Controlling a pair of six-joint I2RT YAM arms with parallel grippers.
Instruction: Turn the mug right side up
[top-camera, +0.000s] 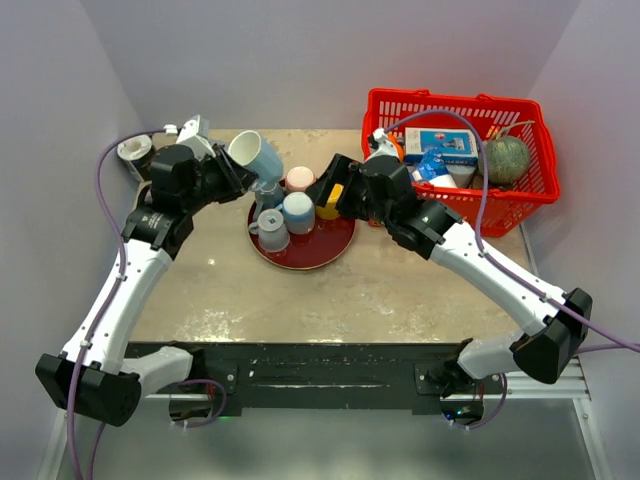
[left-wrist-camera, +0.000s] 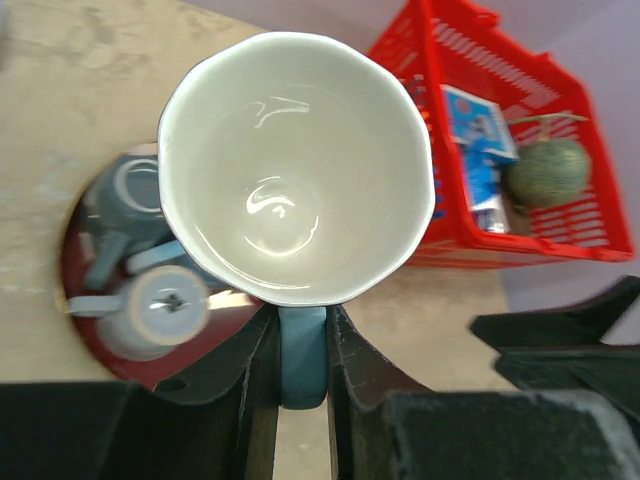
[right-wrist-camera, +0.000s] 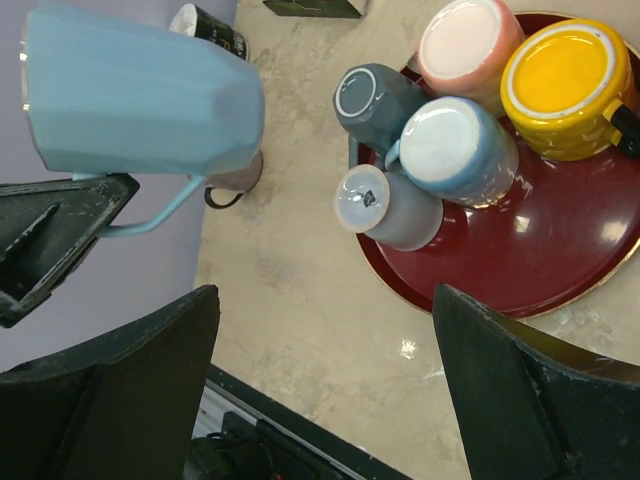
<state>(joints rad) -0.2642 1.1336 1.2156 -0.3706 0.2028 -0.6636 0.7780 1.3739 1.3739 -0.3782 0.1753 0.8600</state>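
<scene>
The mug will turn upright as I swing my left gripper down next, and then I will let go of it, because bare tabletop beside the plate (top-camera: 322, 250) is below it, to the left in the top view.
A light blue mug (top-camera: 255, 157) with a white inside hangs in the air over the back left of the red plate (top-camera: 322, 250). My left gripper (top-camera: 243, 176) is shut on its handle (left-wrist-camera: 302, 350). The mug is tilted, and its mouth (left-wrist-camera: 295, 165) faces straight into the left wrist camera. In the right wrist view its faceted blue wall (right-wrist-camera: 140, 95) lies sideways at the upper left. My right gripper (right-wrist-camera: 325, 390) stands wide open with nothing between its fingers, above the plate's right part, beside the yellow mug (top-camera: 331, 200).
On the plate, pink (right-wrist-camera: 465, 45), blue (right-wrist-camera: 455, 150), grey (right-wrist-camera: 385, 205) and dark grey (right-wrist-camera: 370, 100) mugs stand bottom up beside the yellow mug (right-wrist-camera: 565, 85). A red basket (top-camera: 455, 205) with a box and a melon (top-camera: 507, 158) stands at the back right. A black cup (top-camera: 135, 155) sits at the back left.
</scene>
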